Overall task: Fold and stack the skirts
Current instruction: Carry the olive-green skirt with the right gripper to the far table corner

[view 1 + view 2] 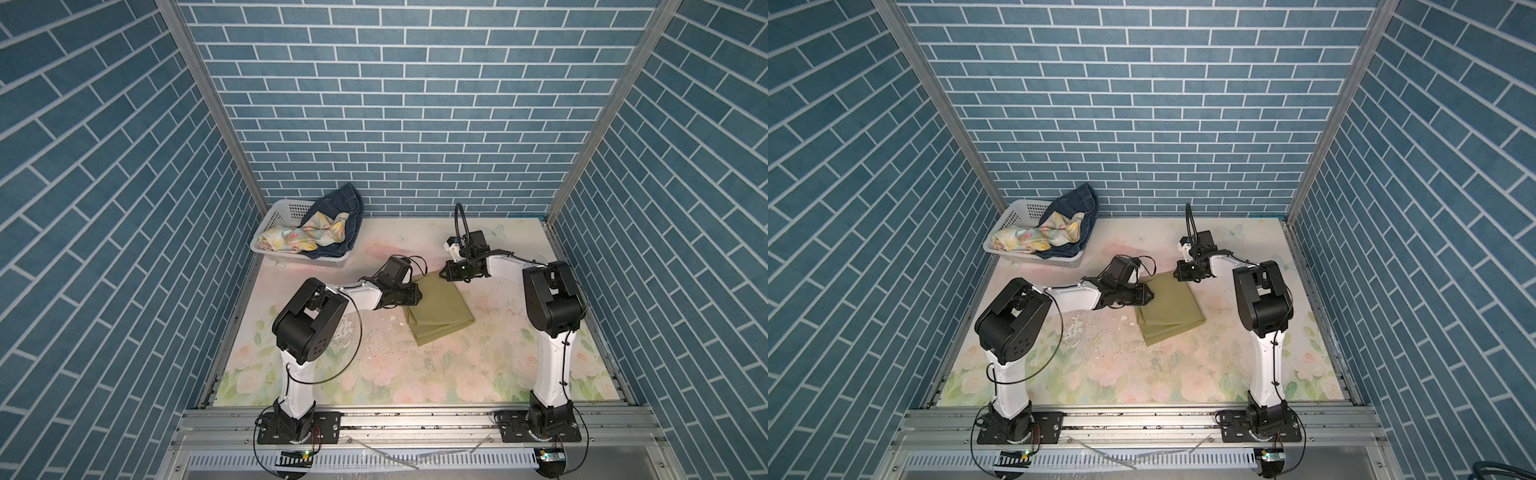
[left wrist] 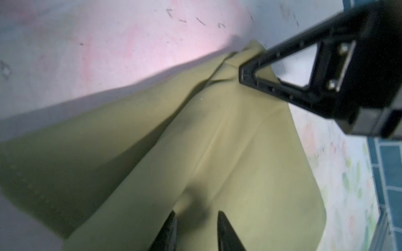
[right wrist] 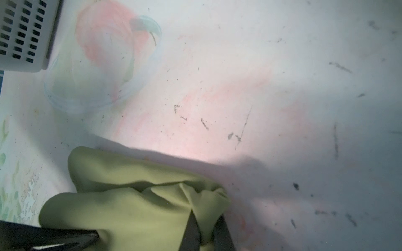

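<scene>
The right gripper carries its skirt outward next and releases it on the empty tabletop at the bare back corner across from the basket.
The olive-green skirt (image 1: pixel 440 309) (image 1: pixel 1169 309) lies folded on the middle of the table. My right gripper (image 1: pixel 446 272) (image 1: pixel 1177 272) (image 3: pixel 206 214) is shut on its far corner, and the cloth bunches up between the fingers. My left gripper (image 1: pixel 420 292) (image 1: pixel 1150 293) (image 2: pixel 195 214) hovers at the skirt's left edge. It is open, with its fingers apart over the olive cloth (image 2: pixel 239 152) and nothing pinched. The flowered pastel skirt (image 1: pixel 299 237) (image 1: pixel 1034 237) and the denim skirt (image 1: pixel 340 199) (image 1: pixel 1077 199) lie crumpled in the basket.
A white perforated basket (image 1: pixel 282 208) (image 1: pixel 1017 205) (image 3: pixel 21 32) stands at the back left corner of the flower-printed table (image 1: pixel 478 374). Blue brick walls close in the back and both sides. Both arm bases sit on the front rail.
</scene>
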Controlling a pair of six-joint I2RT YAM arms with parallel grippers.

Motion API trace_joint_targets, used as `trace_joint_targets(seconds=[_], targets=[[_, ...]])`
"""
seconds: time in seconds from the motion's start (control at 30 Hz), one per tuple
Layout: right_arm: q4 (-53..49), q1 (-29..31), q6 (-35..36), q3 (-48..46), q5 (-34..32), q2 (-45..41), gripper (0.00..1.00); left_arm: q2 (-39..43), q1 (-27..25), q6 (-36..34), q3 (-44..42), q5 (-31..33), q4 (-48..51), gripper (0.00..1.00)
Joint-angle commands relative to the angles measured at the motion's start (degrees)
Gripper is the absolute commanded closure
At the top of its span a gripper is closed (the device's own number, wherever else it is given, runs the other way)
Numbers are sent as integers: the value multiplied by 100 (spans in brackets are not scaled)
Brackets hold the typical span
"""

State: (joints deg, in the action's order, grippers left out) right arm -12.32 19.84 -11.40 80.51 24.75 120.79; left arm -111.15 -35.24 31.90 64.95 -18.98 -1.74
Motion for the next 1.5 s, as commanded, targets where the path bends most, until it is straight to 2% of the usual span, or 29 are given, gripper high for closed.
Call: trace_joint_targets(seconds=[0.0, 0.07, 0.13, 0.37, 0.47, 0.67, 0.87, 1.07, 1.23, 1.47], targets=[[70, -178, -552, 51, -734, -188, 100, 618, 203, -59, -5, -89, 370, 38], [46, -388, -898, 223, -1039, -154, 100, 979, 247, -139, -84, -12, 493, 31], [99, -663, -1259, 362, -1240, -125, 100, 1289, 272, -190, -205, 75, 553, 27], [1014, -2002, -3082, 445, -1928, -217, 100, 1847, 314, -175, -610, 168, 587, 27], [1376, -2375, -3773, 409, -2602, -312, 100, 1920, 342, -128, -726, 171, 526, 27], [1577, -2572, -4885, 605, -4208, -246, 100, 1936, 409, -71, -789, 164, 458, 27], [1500, -2594, -6140, 921, -5373, 124, 100, 1827, 478, -24, -807, 89, 433, 27], [1364, -2608, -7032, 1115, -5808, 392, 100, 1808, 628, 0, -879, -8, 398, 27], [1161, -2582, -7625, 1301, -5806, 770, 100, 1833, 739, -41, -824, -62, 505, 28], [875, -2537, -7681, 1692, -5580, 1057, 100, 1869, 800, -51, -852, -51, 527, 28]])
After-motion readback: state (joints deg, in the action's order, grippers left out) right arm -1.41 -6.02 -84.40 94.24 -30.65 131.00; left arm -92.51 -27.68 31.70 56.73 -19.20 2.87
